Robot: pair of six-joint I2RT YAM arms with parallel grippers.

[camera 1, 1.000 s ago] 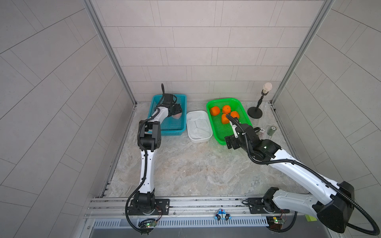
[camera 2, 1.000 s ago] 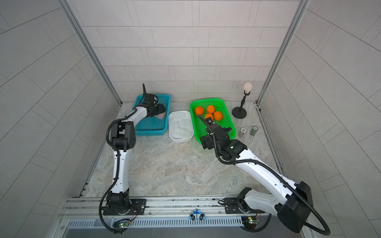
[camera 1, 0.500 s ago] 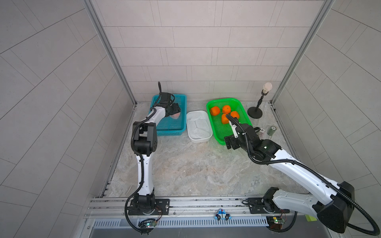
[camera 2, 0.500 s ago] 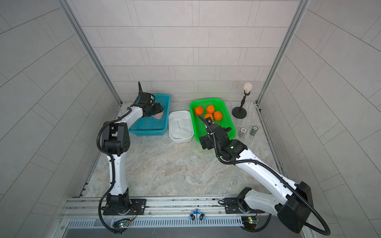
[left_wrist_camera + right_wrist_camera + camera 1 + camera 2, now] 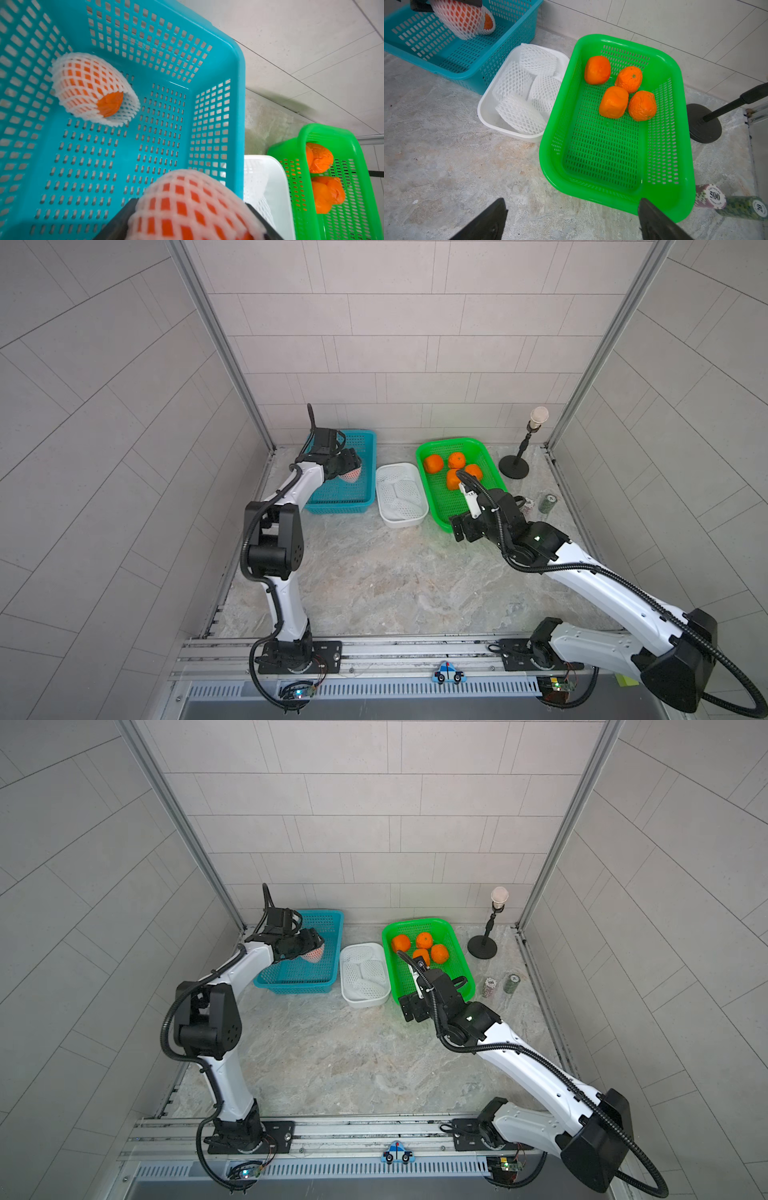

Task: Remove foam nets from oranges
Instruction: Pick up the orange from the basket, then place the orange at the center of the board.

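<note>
Clear tabletop in front of the white tub is back from and below my left gripper, so I need to pull the netted orange back, lower it and let go.
My left gripper is shut on a netted orange, held above the blue basket; white foam net wraps the fruit between the dark fingers. In the left wrist view a second netted orange lies on the blue basket's floor, its bare end showing. Several bare oranges sit at the far end of the green basket. Several empty foam nets lie in the white tub. My right gripper is open and empty, high above the table by the green basket's near rim.
The white tub stands between the two baskets. A black stand with a pale ball top is at the back right. Two chip stacks lie right of the green basket. Tiled walls close in on the left, right and back.
The left arm's elbow has swung out to the left while its gripper stays over the blue basket with the netted orange. The right arm has not moved.
</note>
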